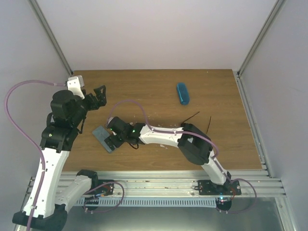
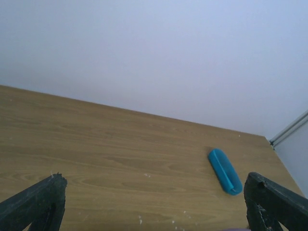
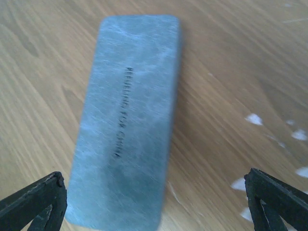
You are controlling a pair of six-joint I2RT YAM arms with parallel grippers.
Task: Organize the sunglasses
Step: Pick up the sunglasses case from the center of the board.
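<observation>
Next, my right gripper lowers toward the left in its wrist view onto the grey-blue case's lower end (image 1: 109,148) (image 3: 116,204), as the case sits off-center between the open fingers.
Of the sunglasses I see only thin black arms (image 1: 191,117) poking out from behind my right arm's elbow; their lenses are hidden. My right gripper (image 1: 113,138) (image 3: 154,175) hovers open, low over a closed grey-blue rectangular case (image 1: 103,137) (image 3: 126,130), which lies flat on the table nearer the left finger. My left gripper (image 1: 99,95) (image 2: 155,177) is open and holds nothing, above the table's left side, facing the back wall. A bright blue oval case (image 1: 182,93) (image 2: 224,171) lies closed at the back right.
The wooden table (image 1: 154,96) is walled at the back and both sides. A metal rail (image 1: 163,185) runs along its near edge. My right arm stretches across the table's near half from right to left.
</observation>
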